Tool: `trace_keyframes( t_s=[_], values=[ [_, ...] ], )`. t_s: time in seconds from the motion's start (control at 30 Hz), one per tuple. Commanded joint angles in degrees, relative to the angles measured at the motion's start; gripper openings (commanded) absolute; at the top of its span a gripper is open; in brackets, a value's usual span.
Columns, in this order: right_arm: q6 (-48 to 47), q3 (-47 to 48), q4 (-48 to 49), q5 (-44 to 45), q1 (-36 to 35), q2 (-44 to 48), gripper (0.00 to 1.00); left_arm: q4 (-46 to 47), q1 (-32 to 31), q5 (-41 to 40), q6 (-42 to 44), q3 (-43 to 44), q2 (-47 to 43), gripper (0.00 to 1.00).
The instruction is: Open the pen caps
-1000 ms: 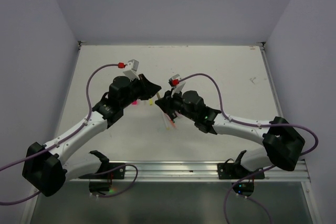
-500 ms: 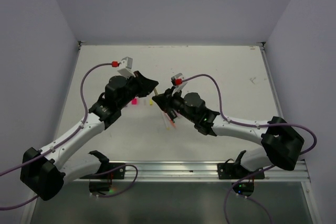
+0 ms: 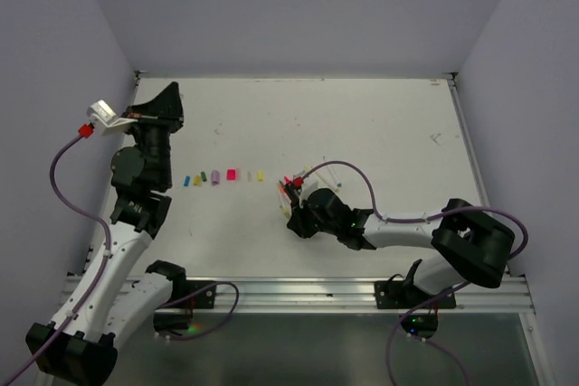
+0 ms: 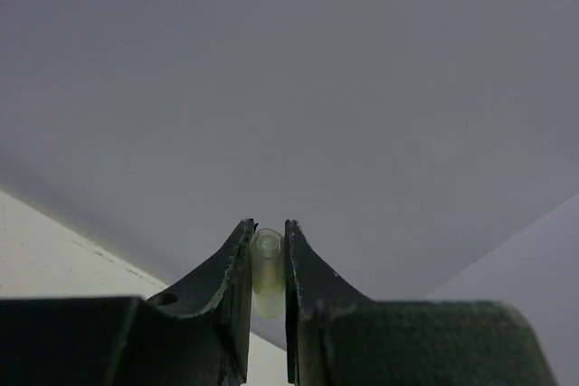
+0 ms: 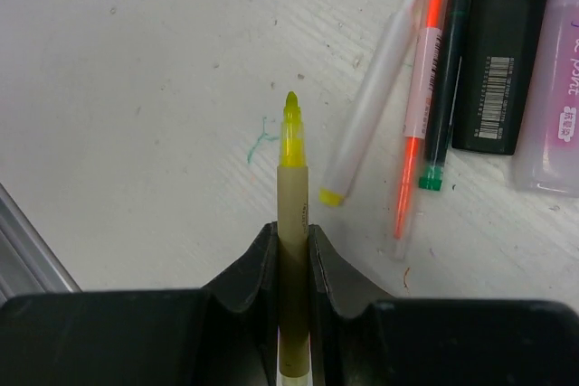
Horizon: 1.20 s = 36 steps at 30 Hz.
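I should swing my left gripper down and to its right in the top view to release the pale see-through cap, because free tabletop by the yellow cap lies below it there.
A pale see-through pen cap [image 4: 266, 264] is pinched upright in my left gripper [image 4: 268, 229], which is shut on it. In the top view that left gripper [image 3: 168, 95] is raised at the far left, pointing toward the back wall. My right gripper [image 5: 291, 230] is shut on a thin olive pen [image 5: 291, 196] whose yellow tip is bare. It hovers low over the table beside the other pens [image 5: 425, 88]. In the top view the right gripper [image 3: 291, 205] is at the table's middle. A row of pen caps [image 3: 217, 176] lies left of it.
On the table by the right gripper lie a white pen with yellow ends [image 5: 371, 106], an orange one, a green-tipped one [image 5: 448, 79], a black-and-pink highlighter [image 5: 499, 51] and a fat lilac one [image 5: 556, 88]. A metal rail [image 3: 298, 294] runs along the near edge.
The two grippers were together at the middle. The left arm has swung far left and up with the cap; the right has dropped toward the pens with the uncapped pen.
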<state>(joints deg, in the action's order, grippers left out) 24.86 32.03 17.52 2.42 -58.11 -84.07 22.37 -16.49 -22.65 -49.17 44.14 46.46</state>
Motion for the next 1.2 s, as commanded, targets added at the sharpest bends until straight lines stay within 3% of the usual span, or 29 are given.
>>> trace_keyframes(
  t_s=[0.0,0.27,0.53,0.9,1.1,1.17],
  values=[
    [0.71,2.77,-0.11,-0.66,0.01,1.54,0.0,1.28,0.76,-2.93,-0.06,2.87,2.23,0.0],
    [4.66,13.47,-10.47,5.83,-1.31,-4.33,0.0,-20.86,0.76,16.12,8.82,14.12,14.53,0.0],
    [10.2,25.08,-22.7,14.63,-3.77,-13.74,0.0,-39.14,0.76,22.91,16.91,15.54,21.65,0.0],
    [16.71,27.38,-27.8,19.91,-3.94,-20.42,0.03,-41.36,0.41,28.72,18.32,9.3,24.55,0.01],
    [18.91,27.65,-31.4,25.71,-3.68,-20.96,0.12,-40.57,-3.54,28.54,16.74,10.44,29.82,0.02],
    [18.91,27.3,-31.49,26.06,-3.77,-19.99,0.21,-40.48,-5.74,27.58,15.77,11.32,31.58,0.02]
  ],
)
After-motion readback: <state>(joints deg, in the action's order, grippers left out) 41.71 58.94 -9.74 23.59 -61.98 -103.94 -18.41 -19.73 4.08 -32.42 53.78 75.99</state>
